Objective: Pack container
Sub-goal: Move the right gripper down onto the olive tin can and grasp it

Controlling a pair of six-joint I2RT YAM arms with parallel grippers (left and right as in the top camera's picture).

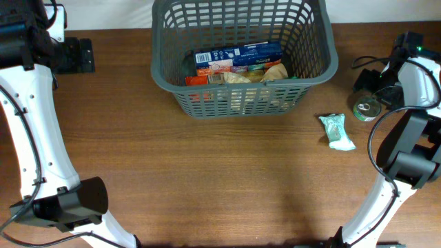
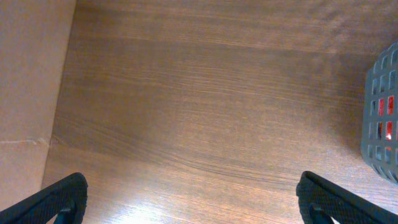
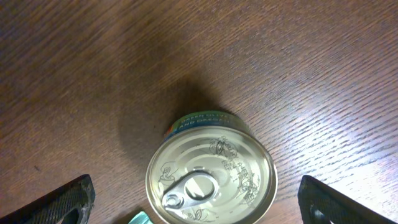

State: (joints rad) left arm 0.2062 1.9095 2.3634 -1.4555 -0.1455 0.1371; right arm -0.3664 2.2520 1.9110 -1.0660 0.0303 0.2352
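My right gripper should next go down until its fingers are on both sides of the small metal can (image 1: 366,109), and then close.
The dark grey slotted basket (image 1: 158,55) stands at the back middle of the table, and one corner of it shows in the left wrist view (image 2: 380,112). It holds a blue box (image 1: 238,54), an orange box and tan bags. A small metal can (image 1: 366,109) with a ring pull stands on the table right of the basket. My right gripper (image 3: 199,208) is open above the can (image 3: 211,177), with a finger on each side and not touching it. A mint green packet (image 1: 336,131) lies left of the can. My left gripper (image 2: 193,202) is open and empty over bare table, left of the basket.
The left arm's gripper (image 1: 81,55) sits at the back left, near a tan cardboard surface (image 2: 31,81). The right arm's forearm, gripper and cable (image 1: 413,145) take up the right edge. A corner of the green packet (image 3: 140,218) shows by the can.
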